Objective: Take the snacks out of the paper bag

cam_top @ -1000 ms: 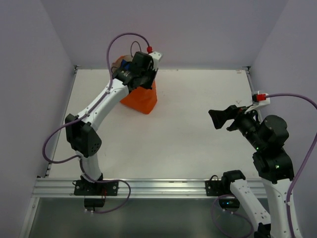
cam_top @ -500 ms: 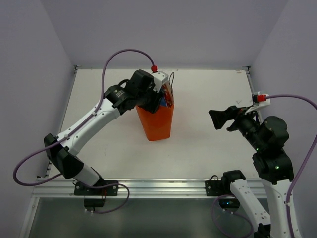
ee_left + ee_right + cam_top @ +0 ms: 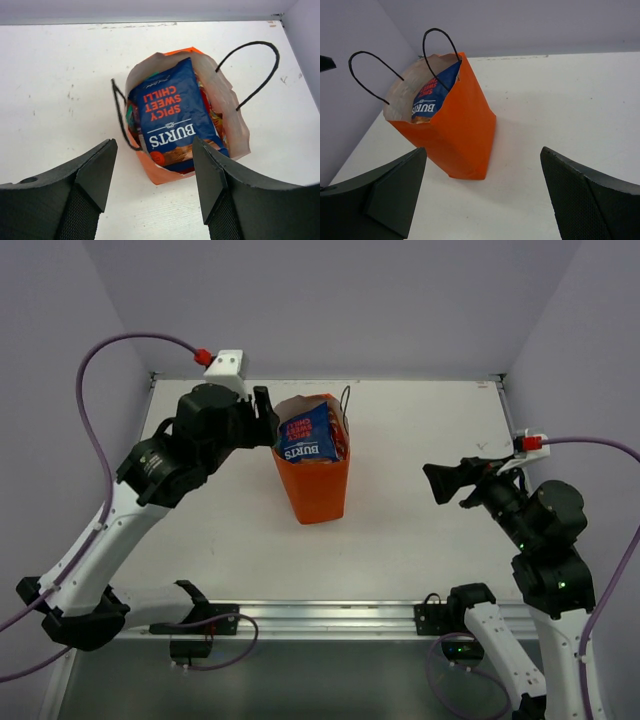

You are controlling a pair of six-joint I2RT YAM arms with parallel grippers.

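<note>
I will lower my left gripper onto the bag's nearest side rim (image 3: 277,443) next, with one finger inside and one outside, because the bag's paper edge stands free beside the blue packet.
The orange paper bag (image 3: 314,488) stands upright on the white table, left of centre, its mouth open and its black cord handles (image 3: 256,69) splayed out. On top of the snacks inside lies a blue-and-red packet (image 3: 174,116), with edges of other packets showing under it. My left gripper (image 3: 263,414) hovers just left of the bag's rim (image 3: 161,173); it is open and holds nothing. Well to the right of the bag (image 3: 461,131), my right gripper (image 3: 446,483) faces it with jaws wide apart and empty. The blue packet (image 3: 433,98) peeks over the rim in that view too.
Lilac walls close in the table (image 3: 420,420) at the back and on both sides. An aluminium rail (image 3: 320,618) with both arm bases runs along the near edge. Purple cables loop above each arm.
The left arm brought the bag from near the back toward the middle, stood it upright, opened its jaws and drew back to the left. The right arm barely shifted.
</note>
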